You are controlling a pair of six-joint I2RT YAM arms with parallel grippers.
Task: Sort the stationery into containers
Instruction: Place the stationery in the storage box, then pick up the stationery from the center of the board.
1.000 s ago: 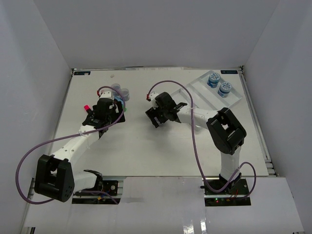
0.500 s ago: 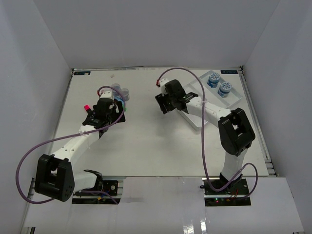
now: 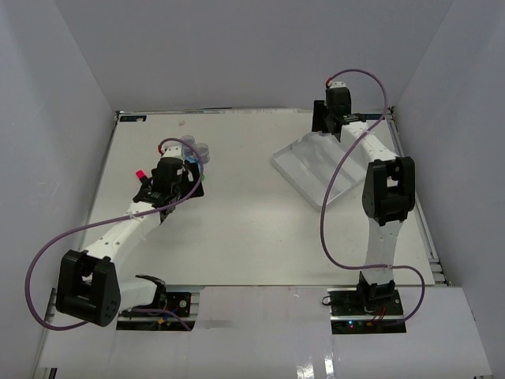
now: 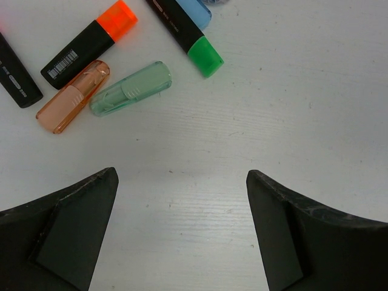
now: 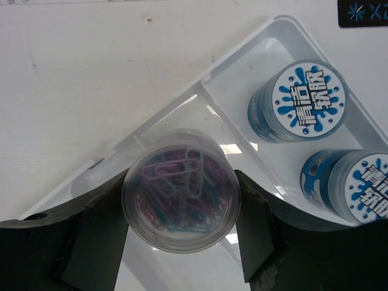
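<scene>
I need to lower my right gripper into the far end of the tray's middle section next and set the clear jar down, because that section is empty beside the blue-white-lidded jars.
My right gripper [image 5: 180,200] is shut on a clear jar of paper clips [image 5: 180,189] and holds it above the far end of the white tray [image 5: 237,59]. Two jars with blue-white lids [image 5: 298,100] [image 5: 357,189] stand in the tray's outer compartment, right of the held jar. In the top view the right gripper [image 3: 330,120] hangs over the tray's [image 3: 308,170] far end. My left gripper [image 4: 182,200] is open and empty over bare table. Ahead of it lie an orange marker [image 4: 91,42], a green marker [image 4: 191,42], a blue marker [image 4: 195,9] and two loose caps [image 4: 130,88].
More jars [image 3: 194,148] stand just beyond the left gripper [image 3: 185,180] in the top view. A pink marker [image 3: 140,174] lies left of it. White walls close in the table on three sides. The right arm's purple cable loops over the tray.
My right arm has swung from the table's middle to the far right with the jar, and now hangs over the tray's far end. The left arm has not moved.
</scene>
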